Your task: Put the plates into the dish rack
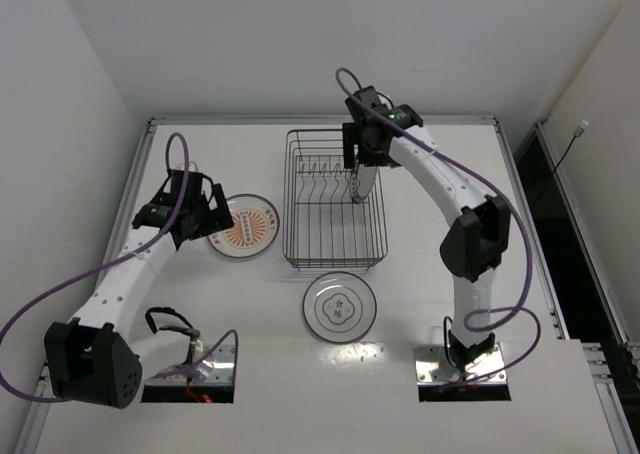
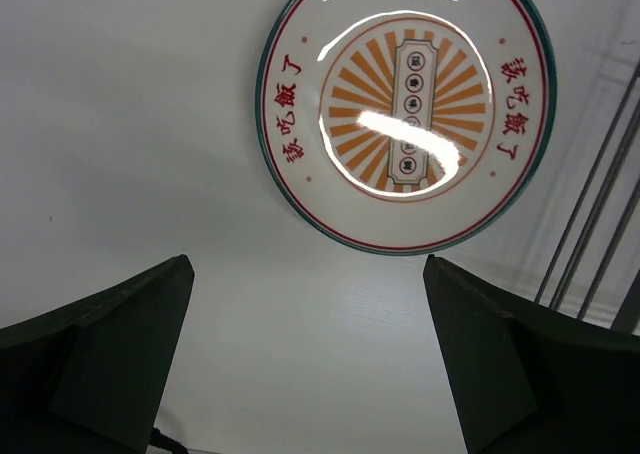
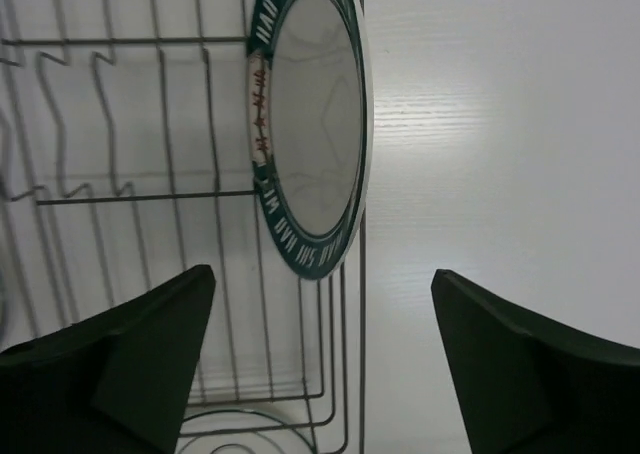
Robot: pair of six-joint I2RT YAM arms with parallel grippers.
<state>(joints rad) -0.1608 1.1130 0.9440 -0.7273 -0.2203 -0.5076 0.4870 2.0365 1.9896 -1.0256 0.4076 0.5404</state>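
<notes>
Next I will bring my left gripper down with a sideways tilt onto the orange sunburst plate's near rim (image 1: 219,247) (image 2: 322,226), since the plate lies flat on the tabletop.
The orange sunburst plate (image 1: 243,226) lies flat on the table left of the dish rack (image 1: 300,236). My left gripper (image 1: 213,216) is open and empty just left of it; in the left wrist view the plate (image 2: 405,109) lies ahead of the open gripper (image 2: 308,262). The dark green-rimmed plate (image 1: 362,185) stands on edge inside the rack along its right side. My right gripper (image 1: 358,162) is open above it, and in the right wrist view the plate (image 3: 310,124) is apart from the gripper (image 3: 323,271). The ringed plate (image 1: 340,306) lies flat in front of the rack.
The rack's divider prongs (image 1: 318,164) stand at its far end, and its wires (image 3: 150,174) fill the left of the right wrist view. Rack wires (image 2: 600,204) show at the right of the left wrist view. White walls enclose the table on three sides.
</notes>
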